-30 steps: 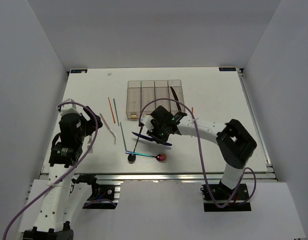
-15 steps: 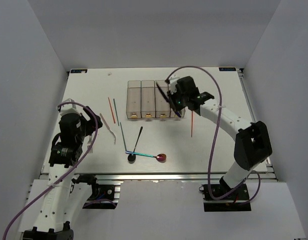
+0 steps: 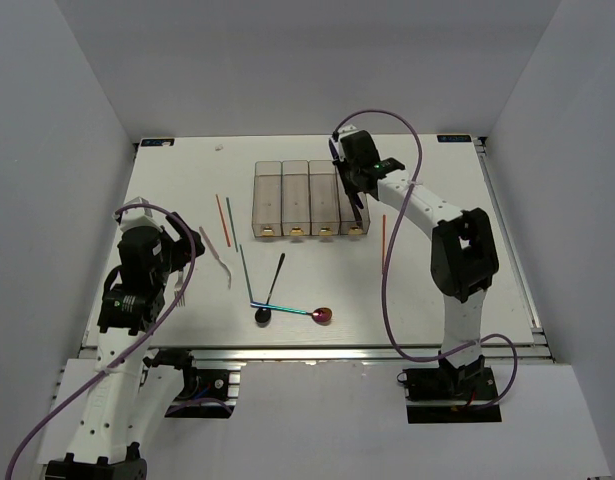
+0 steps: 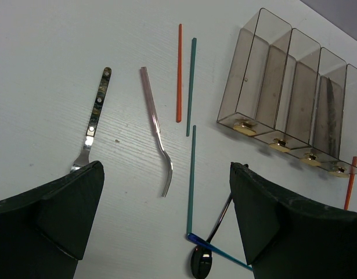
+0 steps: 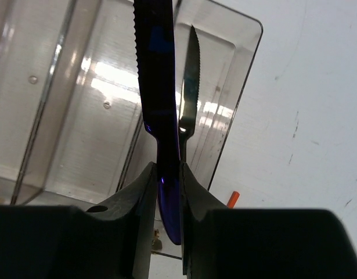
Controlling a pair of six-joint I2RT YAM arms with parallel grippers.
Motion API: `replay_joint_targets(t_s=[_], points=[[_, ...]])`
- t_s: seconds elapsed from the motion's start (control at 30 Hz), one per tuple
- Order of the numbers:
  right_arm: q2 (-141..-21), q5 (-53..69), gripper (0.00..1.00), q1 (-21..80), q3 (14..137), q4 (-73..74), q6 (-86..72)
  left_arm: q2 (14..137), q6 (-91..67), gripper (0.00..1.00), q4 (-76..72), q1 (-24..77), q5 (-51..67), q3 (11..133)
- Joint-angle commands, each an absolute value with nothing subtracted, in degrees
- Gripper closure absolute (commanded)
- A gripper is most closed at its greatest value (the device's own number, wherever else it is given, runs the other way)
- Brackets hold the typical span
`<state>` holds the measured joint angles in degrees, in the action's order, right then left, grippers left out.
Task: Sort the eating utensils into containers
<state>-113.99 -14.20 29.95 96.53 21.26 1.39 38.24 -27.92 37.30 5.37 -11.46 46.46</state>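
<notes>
The blue knife's blade overlaps the divider beside the black knife's bin, so next I should lower my right gripper, shift it slightly toward that bin's outer side [image 3: 355,203] [image 5: 202,107], and open it.
My right gripper [image 3: 353,184] [image 5: 168,197] is shut on a blue knife [image 5: 158,99] and holds it about level, blade pointing to the back, over the rightmost of the joined clear bins [image 3: 309,198] [image 5: 242,87]. A black knife [image 5: 190,87] lies in that bin. My left gripper [image 3: 179,272] [image 4: 166,174] is open and empty above the table's left side. Below it lie a patterned-handle fork [image 4: 97,113], a pale fork [image 4: 157,131], a red chopstick [image 4: 179,72], two green chopsticks [image 4: 191,87] [image 4: 193,177] and a black spoon [image 4: 204,256]. An iridescent-red spoon [image 3: 323,315] lies near the front.
Another red chopstick [image 3: 384,245] lies right of the bins, and its tip shows in the right wrist view [image 5: 232,199]. The other three bins look empty. The red spoon's bluish handle [image 4: 219,253] crosses the black spoon. Grey walls enclose the table.
My right gripper has carried the blue knife from the front middle of the table up and back to over the rightmost bin. The left arm has not moved.
</notes>
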Motion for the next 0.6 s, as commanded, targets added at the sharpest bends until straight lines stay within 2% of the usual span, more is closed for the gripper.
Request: replay_joint_targets(t_s=[0.0, 0.57], points=[[-112.1, -17.1, 1.0, 29.5, 96.9, 19.6, -1.3, 38.3, -27.9, 0.02, 37.0, 5.1, -11.4, 46.3], [-114.8, -16.4, 1.0, 28.3, 94.7, 18.5, -0.7, 39.3, -27.9, 0.02, 37.0, 5.0, -11.2, 46.3]])
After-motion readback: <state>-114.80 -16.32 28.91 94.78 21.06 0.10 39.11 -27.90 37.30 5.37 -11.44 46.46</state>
